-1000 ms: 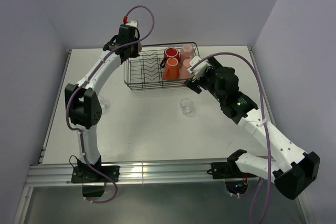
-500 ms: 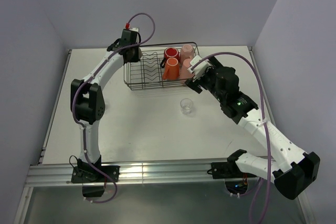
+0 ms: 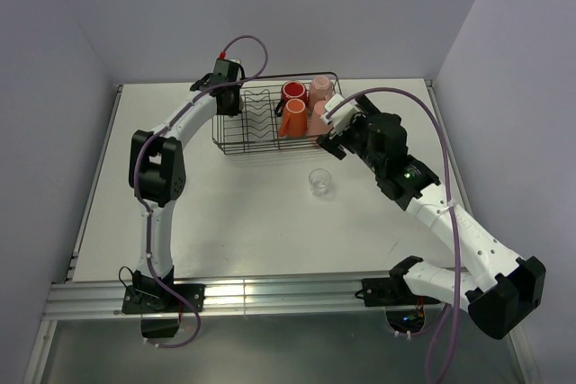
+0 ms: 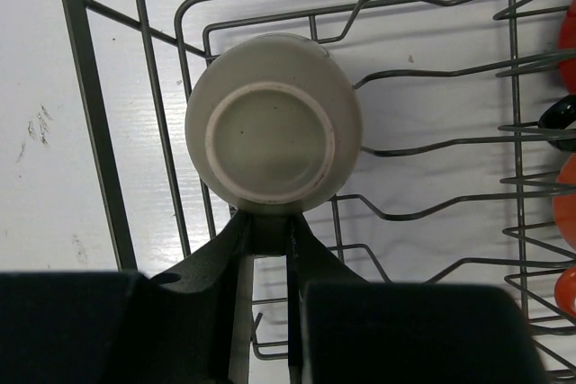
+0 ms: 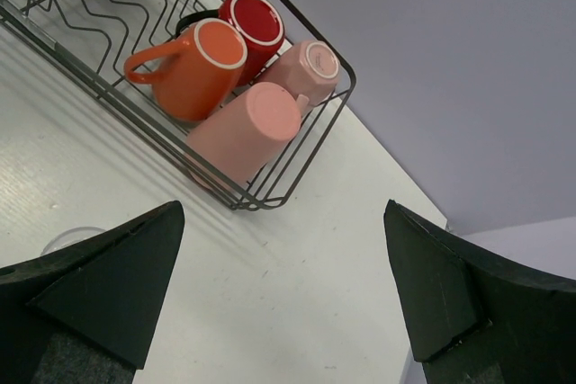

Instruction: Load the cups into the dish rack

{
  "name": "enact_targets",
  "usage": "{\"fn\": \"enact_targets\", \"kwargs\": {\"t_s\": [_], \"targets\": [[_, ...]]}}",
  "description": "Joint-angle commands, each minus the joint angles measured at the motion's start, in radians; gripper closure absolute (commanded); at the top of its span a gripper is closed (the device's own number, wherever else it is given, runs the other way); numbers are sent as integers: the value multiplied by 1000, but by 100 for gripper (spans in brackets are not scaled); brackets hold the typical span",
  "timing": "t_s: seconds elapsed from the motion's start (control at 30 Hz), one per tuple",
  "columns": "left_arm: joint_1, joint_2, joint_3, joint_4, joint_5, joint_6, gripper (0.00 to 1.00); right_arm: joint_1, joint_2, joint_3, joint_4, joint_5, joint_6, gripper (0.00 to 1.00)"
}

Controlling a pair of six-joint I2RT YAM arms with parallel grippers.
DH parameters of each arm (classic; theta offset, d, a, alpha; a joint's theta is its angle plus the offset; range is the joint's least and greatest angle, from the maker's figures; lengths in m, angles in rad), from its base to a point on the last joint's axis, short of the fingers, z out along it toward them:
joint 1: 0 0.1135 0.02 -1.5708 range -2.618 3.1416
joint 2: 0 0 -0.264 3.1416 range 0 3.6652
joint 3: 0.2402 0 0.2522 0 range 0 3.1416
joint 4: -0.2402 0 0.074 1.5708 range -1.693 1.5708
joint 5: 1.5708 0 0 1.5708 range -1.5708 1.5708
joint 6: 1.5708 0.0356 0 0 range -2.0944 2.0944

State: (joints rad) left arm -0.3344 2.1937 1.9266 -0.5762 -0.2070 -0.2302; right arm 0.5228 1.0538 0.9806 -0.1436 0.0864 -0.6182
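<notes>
I need to lower the upside-down mug onto the rack's far corner before I open my left gripper. That corner is empty of other cups.
My left gripper (image 4: pixel 268 222) is shut on the handle of the small grey-olive mug (image 4: pixel 273 128). It holds the mug upside down over the left end of the black wire dish rack (image 4: pixel 81 87). In the top view the left gripper (image 3: pixel 227 96) hides the mug. The rack (image 3: pixel 261 148) holds the red mug (image 3: pixel 293 92), pale pink mug (image 3: pixel 320 87), orange mug (image 3: pixel 292 117) and salmon tumbler (image 5: pixel 243 132) at its right end. My right gripper (image 5: pixel 283 213) is open and empty, just off the rack's right end. A clear glass (image 3: pixel 319 181) stands on the table in front of the rack.
The rack's upright divider prongs (image 4: pixel 432 146) rise just right of the held mug. The white table (image 3: pixel 243 222) is walled at the back and sides, with a metal rail (image 3: pixel 270 294) along its near edge. The glass's rim (image 5: pixel 72 240) shows in the right wrist view.
My left arm has lowered the grey-olive mug towards the rack's left end. The right arm has barely moved.
</notes>
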Motion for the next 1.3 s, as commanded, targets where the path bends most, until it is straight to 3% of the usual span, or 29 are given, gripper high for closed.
{"fn": "enact_targets", "kwargs": {"t_s": [0.0,0.93,1.03,1.17,1.27], "targets": [[8,0,55,35,-8,-11,100,-7,5,6,36,4,18,0],[29,127,149,35,-11,6,96,-14,38,15,41,1,20,0],[31,129,143,41,-14,9,92,-14,41,13,44,-1,26,0],[31,127,141,44,-12,12,77,-14,44,13,44,-2,26,0],[31,130,141,45,-12,11,73,-14,45,13,42,-5,29,0]]}}
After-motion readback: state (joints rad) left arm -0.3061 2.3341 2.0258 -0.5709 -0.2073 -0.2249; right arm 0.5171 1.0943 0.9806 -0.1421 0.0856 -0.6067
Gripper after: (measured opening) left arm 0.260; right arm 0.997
